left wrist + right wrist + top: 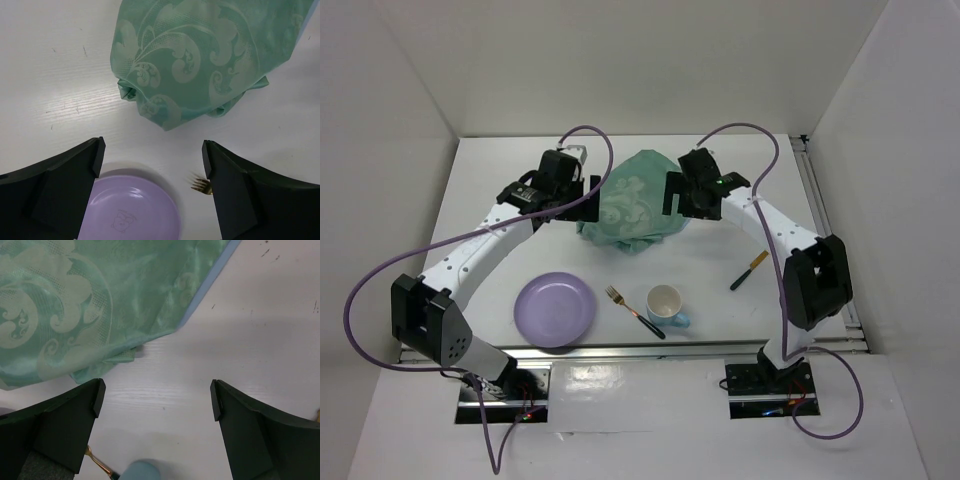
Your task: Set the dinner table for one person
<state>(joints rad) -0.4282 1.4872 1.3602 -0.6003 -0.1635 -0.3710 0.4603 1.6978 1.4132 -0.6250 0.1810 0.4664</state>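
Note:
My right gripper moves down and left in the top view onto the cloth mat's near edge next, since the cloth mat is folded under there.
The white dinner table (490, 190) carries a crumpled teal patterned cloth mat (635, 200) at the middle back. A purple plate (556, 308), a gold fork with a dark handle (632, 310), a white and blue cup (666, 304) and a gold and black knife (750, 270) lie near the front. My left gripper (588, 205) is open and empty just left of the cloth; its wrist view shows the cloth (200, 60), the plate (132, 210) and the fork tines (201, 184). My right gripper (672, 198) is open and empty at the cloth's right edge (75, 300).
Metal rails (825, 230) run along the table's right and front edges. White walls enclose the table on three sides. The cup's blue side (141, 471) and the fork's handle (97, 462) show at the bottom of the right wrist view.

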